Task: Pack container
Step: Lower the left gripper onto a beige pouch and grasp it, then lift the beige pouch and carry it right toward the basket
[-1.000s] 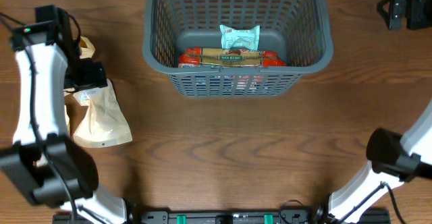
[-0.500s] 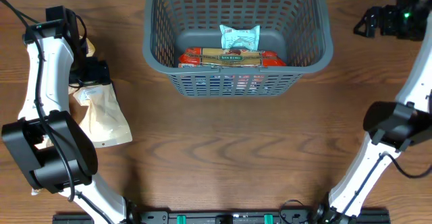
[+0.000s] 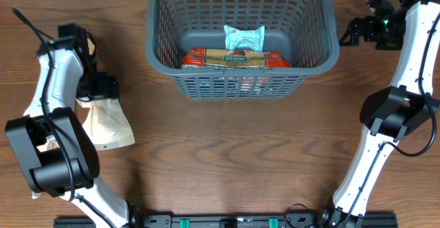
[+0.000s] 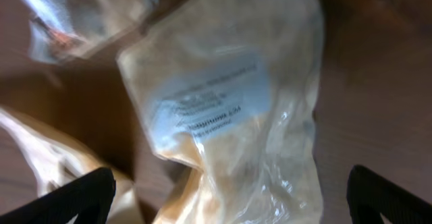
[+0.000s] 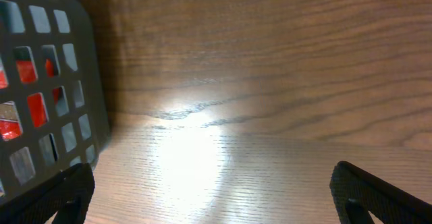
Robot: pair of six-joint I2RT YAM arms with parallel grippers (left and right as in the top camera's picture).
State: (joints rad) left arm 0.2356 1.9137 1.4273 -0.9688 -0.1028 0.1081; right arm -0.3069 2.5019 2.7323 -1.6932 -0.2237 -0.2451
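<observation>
The bag is directly below, between the open fingers, so the left gripper should next come down onto the middle of the labelled bag [image 3: 103, 110] [image 4: 246, 163] and close across its width.
The container [image 3: 330, 53], a dark grey slotted basket, stands at the top middle of the table. On its floor lie a long red and tan packet [image 3: 234, 59] and a small light blue packet [image 3: 243, 38]. My left gripper [image 3: 102, 88] hangs open over the tan pouches [image 3: 103, 123] at the left. In the left wrist view a clear bag of pale contents with a white label [image 4: 229, 109] fills the frame between the wide-set fingertips [image 4: 77, 197]. My right gripper [image 3: 354, 34] is open just right of the basket, over bare wood, with the basket wall [image 5: 40, 82] at its left.
A second tan pouch [image 4: 47, 163] and a clear wrapper [image 4: 81, 15] lie beside the labelled bag. The white arm links rise along the left and right sides of the table [image 3: 240, 152].
The left gripper has shifted right and slightly down over the pouches. The right arm has swung in from the far right corner toward the basket's right wall.
</observation>
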